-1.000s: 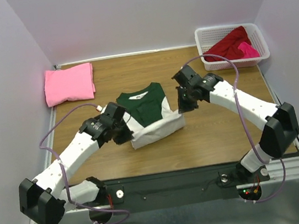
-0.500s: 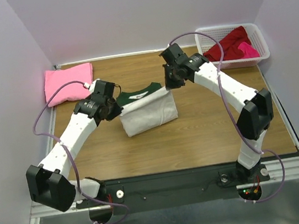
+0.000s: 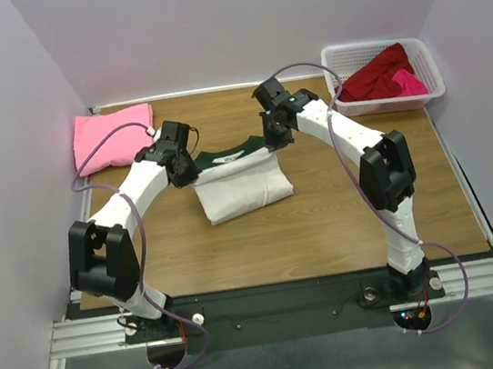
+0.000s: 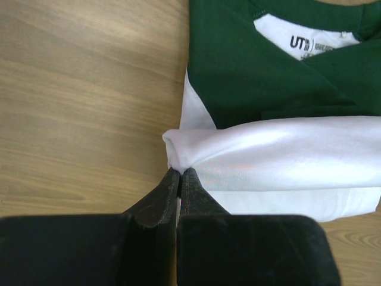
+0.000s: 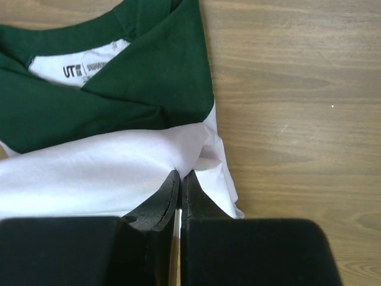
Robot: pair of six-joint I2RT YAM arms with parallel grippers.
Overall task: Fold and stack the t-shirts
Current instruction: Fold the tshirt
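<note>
My right gripper moves the fold's corner outward toward the green collar (image 3: 255, 142) (image 5: 168, 42) next and opens there, as the white edge still lies short of it.
The white t-shirt with dark green sleeves (image 3: 237, 184) lies mid-table, its white lower half folded up toward the green collar. My left gripper (image 3: 184, 168) is shut on the fold's left corner; the wrist view shows the white cloth (image 4: 280, 155) pinched at my closed fingertips (image 4: 180, 174). My right gripper (image 3: 273, 138) is shut on the fold's right corner, where the white cloth (image 5: 101, 173) bunches at the closed tips (image 5: 180, 174). The green collar with its label (image 5: 89, 68) lies just beyond. A folded pink t-shirt (image 3: 114, 137) sits at the back left.
A white lattice basket (image 3: 340, 66) at the back right holds a dark red shirt (image 3: 378, 74) and a magenta one (image 3: 409, 82). White walls close in the back and sides. Bare wood table (image 3: 351, 206) lies in front of the shirt.
Both grippers have carried the shirt's bottom hem away from the near edge and up over the shirt toward the collar, covering most of the green; both arms are now stretched far out.
</note>
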